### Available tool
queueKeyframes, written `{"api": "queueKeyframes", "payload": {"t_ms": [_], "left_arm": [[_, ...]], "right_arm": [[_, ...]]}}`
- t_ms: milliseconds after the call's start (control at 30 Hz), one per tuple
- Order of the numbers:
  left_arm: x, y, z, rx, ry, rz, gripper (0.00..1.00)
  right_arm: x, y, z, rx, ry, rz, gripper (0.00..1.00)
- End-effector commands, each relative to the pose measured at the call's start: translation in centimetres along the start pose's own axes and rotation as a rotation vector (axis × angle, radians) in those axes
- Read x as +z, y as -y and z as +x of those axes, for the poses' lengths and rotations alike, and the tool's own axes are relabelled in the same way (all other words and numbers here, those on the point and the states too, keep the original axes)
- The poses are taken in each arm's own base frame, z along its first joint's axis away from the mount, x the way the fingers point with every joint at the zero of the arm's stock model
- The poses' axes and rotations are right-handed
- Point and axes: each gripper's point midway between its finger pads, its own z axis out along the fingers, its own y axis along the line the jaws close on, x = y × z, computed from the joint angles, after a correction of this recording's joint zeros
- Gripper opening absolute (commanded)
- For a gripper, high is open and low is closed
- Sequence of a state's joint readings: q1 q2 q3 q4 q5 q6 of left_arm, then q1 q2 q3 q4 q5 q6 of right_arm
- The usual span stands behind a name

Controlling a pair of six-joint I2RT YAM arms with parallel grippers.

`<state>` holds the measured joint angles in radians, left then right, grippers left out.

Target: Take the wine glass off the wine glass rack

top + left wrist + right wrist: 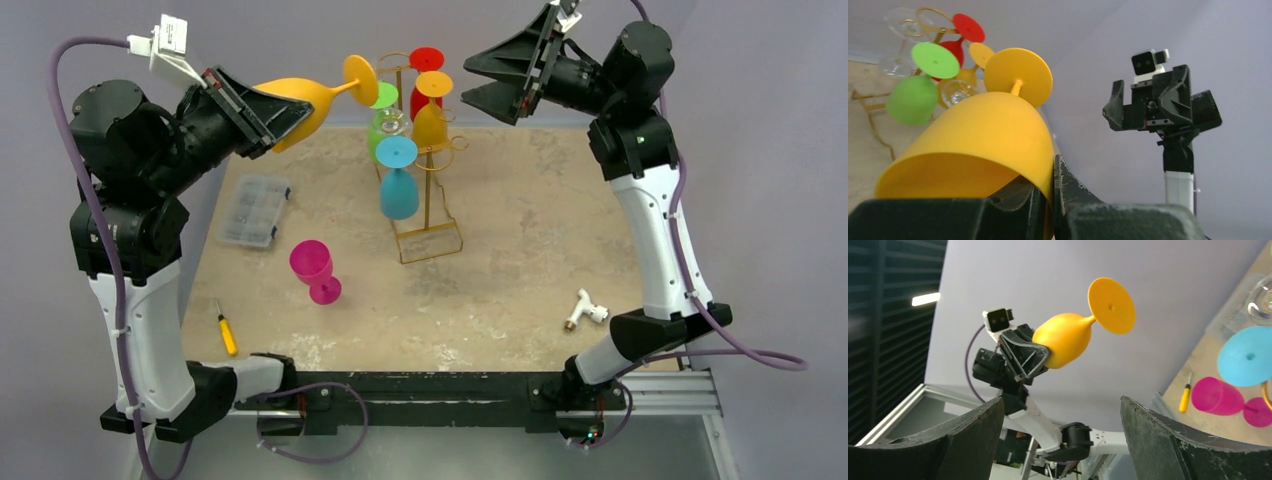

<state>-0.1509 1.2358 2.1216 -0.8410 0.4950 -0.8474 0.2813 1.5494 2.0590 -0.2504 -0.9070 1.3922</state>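
Note:
My left gripper will next go down, tilt the yellow glass (305, 100) so its foot points down, and let go, because the tabletop below my gripper is bare between the parts box and the pink glass.
My left gripper (285, 115) is shut on the rim of a yellow wine glass (305, 100) and holds it raised on its side, left of the gold wire wine glass rack (430, 215), foot toward the rack. In the left wrist view one finger is inside the bowl (983, 135) and one outside, with my gripper (1054, 185) pinching the wall. The glass hangs clear of the rack's hooks. The rack carries red (427, 62), orange (431, 115), green (384, 125), clear and blue (398, 185) glasses upside down. My right gripper (468, 80) is open and empty, raised to the right of the rack, jaws wide apart (1063, 405).
A pink glass (315, 270) stands upright on the table in front of the rack. A clear plastic parts box (253, 210) lies at the left. A yellow screwdriver (227, 332) lies near the front left edge and a white pipe fitting (585, 310) at the front right.

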Motion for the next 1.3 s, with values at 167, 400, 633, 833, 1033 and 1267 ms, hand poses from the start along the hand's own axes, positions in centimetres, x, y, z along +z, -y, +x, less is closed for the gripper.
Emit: {"api": "queueKeyframes", "payload": {"t_ms": [167, 400, 633, 833, 1033, 1267], "left_arm": [[-2.2, -6.9, -0.2, 0.064, 0.011, -0.398, 0.00], [-2.4, -11.2, 0.1, 0.005, -0.031, -0.589, 0.00], [-2.1, -15.0, 0.5, -0.026, -0.076, -0.722, 0.00], [-2.1, -17.7, 1.1, -0.033, -0.132, -0.819, 0.00], [-1.7, -20.3, 2.0, -0.009, -0.203, -0.891, 0.00], [0.0, -23.7, 3.5, 0.005, -0.288, -0.919, 0.00]], "right_arm": [[-1.4, 1.6, 1.3, -0.081, 0.002, 0.103, 0.85], [-1.7, 2.0, 1.8, -0.095, -0.007, 0.127, 0.85], [-1.9, 2.9, 2.2, -0.092, -0.023, 0.158, 0.85], [-2.0, 3.3, 2.4, -0.088, -0.034, 0.170, 0.84], [-2.1, 4.0, 2.6, -0.082, -0.043, 0.192, 0.84], [-2.3, 4.3, 2.8, -0.095, -0.051, 0.212, 0.84]]}}
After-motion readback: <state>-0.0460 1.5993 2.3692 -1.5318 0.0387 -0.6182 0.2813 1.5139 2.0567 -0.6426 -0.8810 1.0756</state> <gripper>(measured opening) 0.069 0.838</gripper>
